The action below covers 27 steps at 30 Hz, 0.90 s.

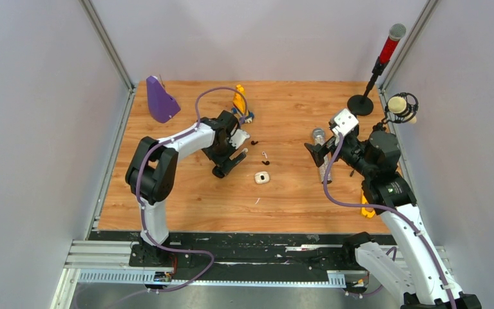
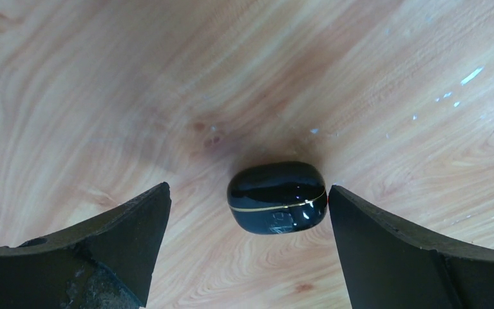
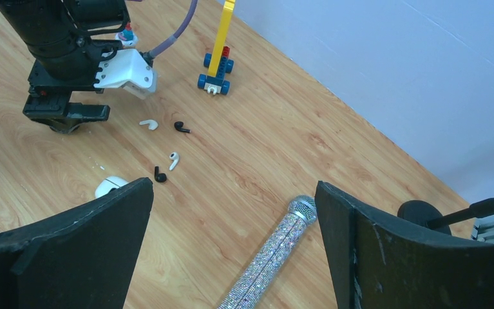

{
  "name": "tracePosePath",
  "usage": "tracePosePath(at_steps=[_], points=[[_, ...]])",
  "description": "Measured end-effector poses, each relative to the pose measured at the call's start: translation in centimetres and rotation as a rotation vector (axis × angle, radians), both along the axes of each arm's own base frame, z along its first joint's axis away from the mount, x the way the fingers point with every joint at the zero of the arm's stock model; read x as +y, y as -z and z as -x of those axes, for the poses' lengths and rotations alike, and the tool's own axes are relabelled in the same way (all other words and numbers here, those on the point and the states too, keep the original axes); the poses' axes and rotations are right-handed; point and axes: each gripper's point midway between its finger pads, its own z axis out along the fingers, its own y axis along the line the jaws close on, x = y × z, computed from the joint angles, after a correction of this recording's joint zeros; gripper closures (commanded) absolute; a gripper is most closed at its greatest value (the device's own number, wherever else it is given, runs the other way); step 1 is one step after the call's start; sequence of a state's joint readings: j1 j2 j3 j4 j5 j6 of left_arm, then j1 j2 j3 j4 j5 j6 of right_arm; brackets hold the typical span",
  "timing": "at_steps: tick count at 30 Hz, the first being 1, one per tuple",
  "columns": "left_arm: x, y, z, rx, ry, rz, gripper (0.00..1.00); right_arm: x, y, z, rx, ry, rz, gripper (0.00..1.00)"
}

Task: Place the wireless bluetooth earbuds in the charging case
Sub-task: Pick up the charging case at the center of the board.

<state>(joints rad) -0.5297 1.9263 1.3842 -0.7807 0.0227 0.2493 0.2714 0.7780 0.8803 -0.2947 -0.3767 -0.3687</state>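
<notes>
Next I should shift my left gripper toward the right in the wrist view to center its fingers around the black case (image 2: 277, 196), which lies between them toward that side.
A glossy black charging case (image 2: 277, 196) with a thin gold seam lies shut on the wood. My left gripper (image 2: 249, 191) stands open around it, the case close to the right-hand finger (image 2: 386, 251). In the top view this left gripper (image 1: 232, 162) hangs low over the table and hides the black case. A white case (image 1: 262, 177) lies just to its right. Loose earbuds lie behind them: two black earbuds (image 3: 181, 127) (image 3: 160, 174) and two white earbuds (image 3: 148, 123) (image 3: 174, 160). My right gripper (image 3: 234, 187) is open, raised, holding nothing.
A glittery silver microphone (image 3: 273, 254) lies under the right gripper. A yellow brick toy on wheels (image 1: 241, 103) and a purple wedge (image 1: 161, 100) stand at the back. At the back right are a red microphone on a stand (image 1: 386, 58) and its round base (image 1: 361, 104).
</notes>
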Motion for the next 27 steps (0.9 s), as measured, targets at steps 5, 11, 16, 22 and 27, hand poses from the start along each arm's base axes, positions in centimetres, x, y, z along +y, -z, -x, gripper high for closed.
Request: tracePosePath(at_steps=[5,11,16,22,27], points=[[0.8,1.0,1.2,0.04,-0.001,-0.025,0.0,0.0,0.0,0.0,0.0,0.0,0.0,0.0],[1.5,1.3,2.0,0.062,-0.003,-0.021,0.12,0.0,0.0,0.0,0.0,0.0,0.0,0.0],[1.3,0.5,2.3,0.051,0.021,0.033,0.22,0.0,0.0,0.0,0.0,-0.001,0.0,0.0],[0.6,0.5,2.4,0.055,0.045,0.077,0.25,0.0,0.0,0.0,0.0,-0.001,-0.001,0.0],[0.4,0.7,2.6,0.063,0.05,0.09,0.39,0.0,0.0,0.0,0.0,-0.001,-0.001,0.0]])
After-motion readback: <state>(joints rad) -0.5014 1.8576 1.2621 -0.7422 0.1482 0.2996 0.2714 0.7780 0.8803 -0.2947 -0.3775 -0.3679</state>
